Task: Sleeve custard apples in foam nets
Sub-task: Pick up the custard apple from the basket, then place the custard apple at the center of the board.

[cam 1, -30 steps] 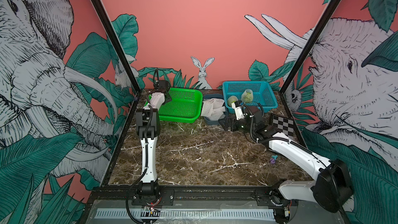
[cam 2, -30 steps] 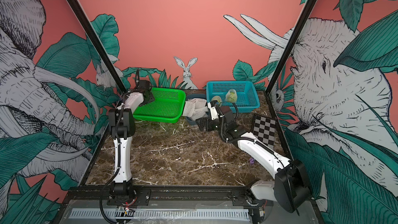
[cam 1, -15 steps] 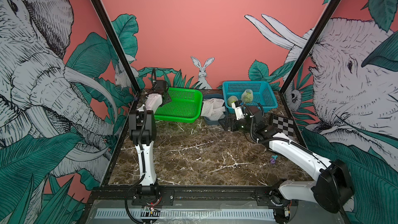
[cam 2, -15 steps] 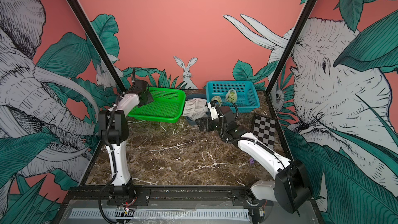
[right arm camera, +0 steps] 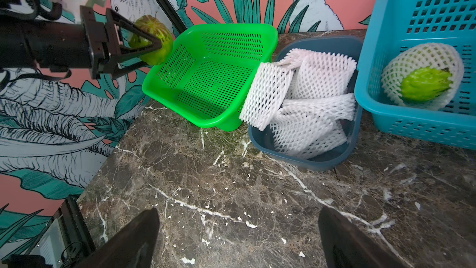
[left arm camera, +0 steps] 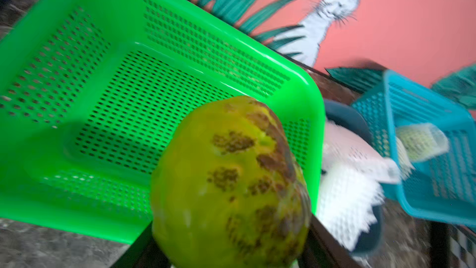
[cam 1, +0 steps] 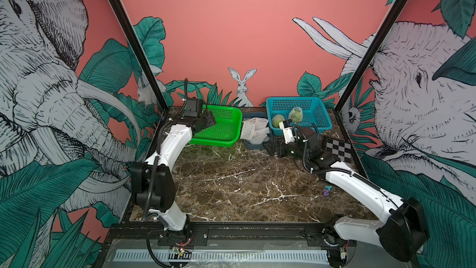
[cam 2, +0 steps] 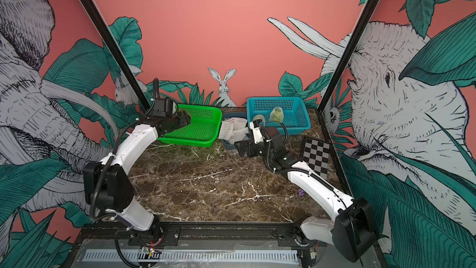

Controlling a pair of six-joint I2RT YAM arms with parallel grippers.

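Note:
My left gripper moves back and down next, then releases the custard apple on the bare marble before the tub, which lies below and back from the gripper.
My left gripper is shut on a bare lime-green custard apple and holds it in the air by the left end of the green basket. The fruit, with brown patches, fills the left wrist view. White foam nets are piled in the grey-blue tub. Two custard apples wrapped in nets lie in the blue basket; one of them shows in the right wrist view. My right gripper hangs open over bare marble in front of the tub, with nothing between its fingers.
The green basket holds nothing, and its right end rests against the tub. A checkerboard card lies at the right, and a small purple piece lies by the right arm. Black frame posts stand at both back corners.
My left arm's elbow has swung down and toward the front left, while its gripper keeps the custard apple near the green basket's left end. The right arm has shifted slightly, its elbow toward the front right.

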